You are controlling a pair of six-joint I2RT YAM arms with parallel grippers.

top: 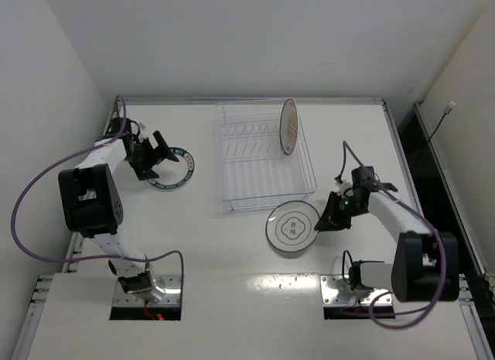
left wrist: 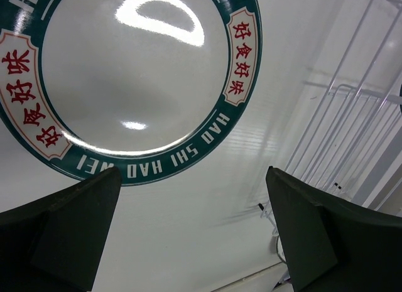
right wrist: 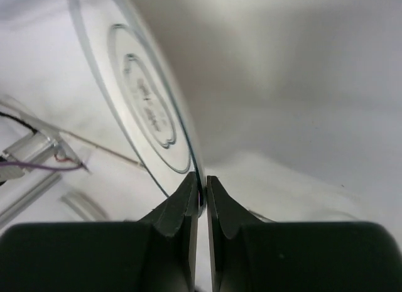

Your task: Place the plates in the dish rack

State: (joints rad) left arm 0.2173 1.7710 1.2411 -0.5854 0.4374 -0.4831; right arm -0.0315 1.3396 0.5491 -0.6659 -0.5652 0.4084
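Note:
I will next raise my right gripper outward, turn the white plate upright, then lower and release it at the empty slots beside the orange-patterned plate, as they lie outward.
The orange-patterned plate (top: 289, 126) stands on edge in the wire dish rack (top: 263, 191) at the far middle. The white plate with grey ring (top: 291, 228) is held up off the table in front of the rack; my right gripper (top: 321, 221) is shut on its right rim, seen edge-on in the right wrist view (right wrist: 151, 116). The plate with the dark blue-green rim band (top: 182, 171) lies flat left of the rack and fills the left wrist view (left wrist: 135, 78). My left gripper (top: 158, 155) is open over its left part, its fingers (left wrist: 75, 229) wide apart and empty.
White walls close the table at the back and both sides. The rack's wires (left wrist: 352, 135) show at the right of the left wrist view. Purple cables trail from both arms. Metal base plates (top: 147, 294) lie at the near edge.

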